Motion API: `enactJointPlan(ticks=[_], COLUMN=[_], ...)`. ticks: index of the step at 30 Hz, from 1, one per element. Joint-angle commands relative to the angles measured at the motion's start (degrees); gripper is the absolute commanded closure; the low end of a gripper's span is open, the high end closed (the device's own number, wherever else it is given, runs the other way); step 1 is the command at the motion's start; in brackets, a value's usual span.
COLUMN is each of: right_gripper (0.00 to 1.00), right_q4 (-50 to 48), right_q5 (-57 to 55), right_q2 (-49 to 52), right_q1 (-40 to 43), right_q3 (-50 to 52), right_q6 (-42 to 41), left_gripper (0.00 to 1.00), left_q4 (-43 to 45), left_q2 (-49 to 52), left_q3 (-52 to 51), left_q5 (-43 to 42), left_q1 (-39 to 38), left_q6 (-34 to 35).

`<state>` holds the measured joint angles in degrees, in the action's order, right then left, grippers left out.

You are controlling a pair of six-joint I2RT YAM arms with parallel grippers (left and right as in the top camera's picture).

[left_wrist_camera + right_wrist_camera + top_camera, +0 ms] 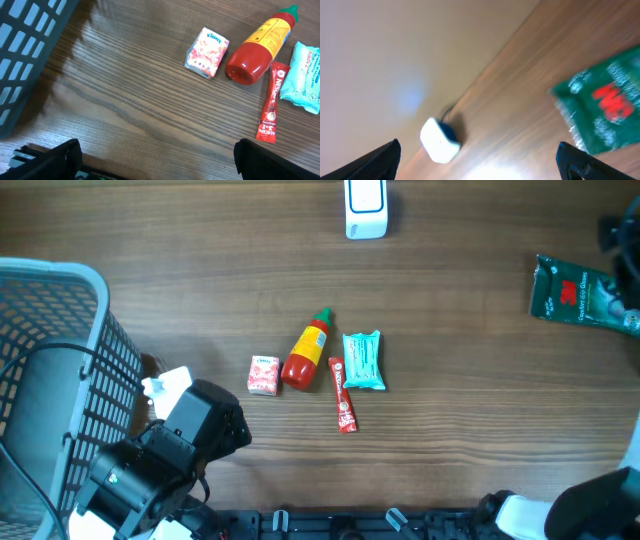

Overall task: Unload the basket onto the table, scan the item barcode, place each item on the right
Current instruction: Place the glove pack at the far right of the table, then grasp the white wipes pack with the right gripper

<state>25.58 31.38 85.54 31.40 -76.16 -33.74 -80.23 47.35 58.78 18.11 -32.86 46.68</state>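
Observation:
I should next move my right gripper to the left in the overhead view and down onto the orange lettering (357, 361) of the teal wipes pack, as its fingers are empty.
A green packet (578, 292) with red lettering lies flat at the table's far right; in the right wrist view the packet (605, 110) shows blurred at the right. My right gripper (480, 160) is open, nothing between its fingers, hovering beside the packet. The white barcode scanner (365, 208) stands at the back centre and shows as a white block, the scanner (439, 140), in the right wrist view. My left gripper (155, 155) is open and empty, high over bare wood near the front left.
Mid-table lie a small tissue pack (263, 374), a red sauce bottle (307, 350), a teal wipes pack (363, 360) and a red coffee stick (343, 394). A grey mesh basket (60, 290) stands at the left edge, close to the left arm (190, 425).

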Motion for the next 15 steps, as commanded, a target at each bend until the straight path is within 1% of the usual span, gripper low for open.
enactJointPlan(ticks=[1, 3, 4, 5, 7, 8, 10, 11, 12, 14, 15], right_gripper=[0.0, 0.0, 0.01, 0.0, 0.0, 0.0, 0.0, 0.05, 0.2, 0.21, 0.25], right_q4=[5.03, 10.56, 13.16, 14.43, 18.34, 19.12, 19.06, 18.99, 18.64, 18.36, 18.4], right_q5=[4.87, 5.01, 1.29, -2.27, -19.71, -24.57, -26.97, -26.97, -27.3, -30.51, -32.35], right_q2=[-0.02, 0.42, 0.57, 0.76, 2.75, 4.66, 8.46, 9.97, 13.44, 17.51, 19.32], right_q1=[-9.9, -22.62, -28.87, -32.15, -44.85, -50.01, -56.3, -58.1, -61.11, -63.63, -64.63], right_q3=[0.42, 0.44, 0.44, 0.44, 0.44, 0.44, 0.44, 0.44, 0.44, 0.44, 0.44], right_q6=[7.32, 16.68, 19.04, 19.8, 20.06, 20.04, 20.04, 20.02, 18.84, 14.53, 12.83], left_gripper=[0.0, 0.0, 0.0, 0.0, 0.0, 0.0, 0.0, 0.0, 0.0, 0.0, 0.0], left_q4=[-0.04, -0.04, -0.04, -0.04, -0.04, -0.04, -0.04, -0.02, -0.04, -0.04, -0.04], left_q2=[-0.11, -0.11, -0.11, -0.11, -0.11, -0.11, -0.11, -0.11, -0.11, -0.11, -0.11], left_q3=[0.15, 0.15, 0.15, 0.15, 0.15, 0.15, 0.15, 0.15, 0.15, 0.15, 0.15], left_q5=[0.35, 0.35, 0.35, 0.35, 0.35, 0.35, 0.35, 0.35, 0.35, 0.35, 0.35], left_q1=[0.13, 0.13, 0.13, 0.13, 0.13, 0.13, 0.13, 0.13, 0.13, 0.13, 0.13], left_q6=[0.7, 0.72, 0.72, 0.72, 0.72, 0.7, 0.7, 0.72, 0.7, 0.7, 0.7])
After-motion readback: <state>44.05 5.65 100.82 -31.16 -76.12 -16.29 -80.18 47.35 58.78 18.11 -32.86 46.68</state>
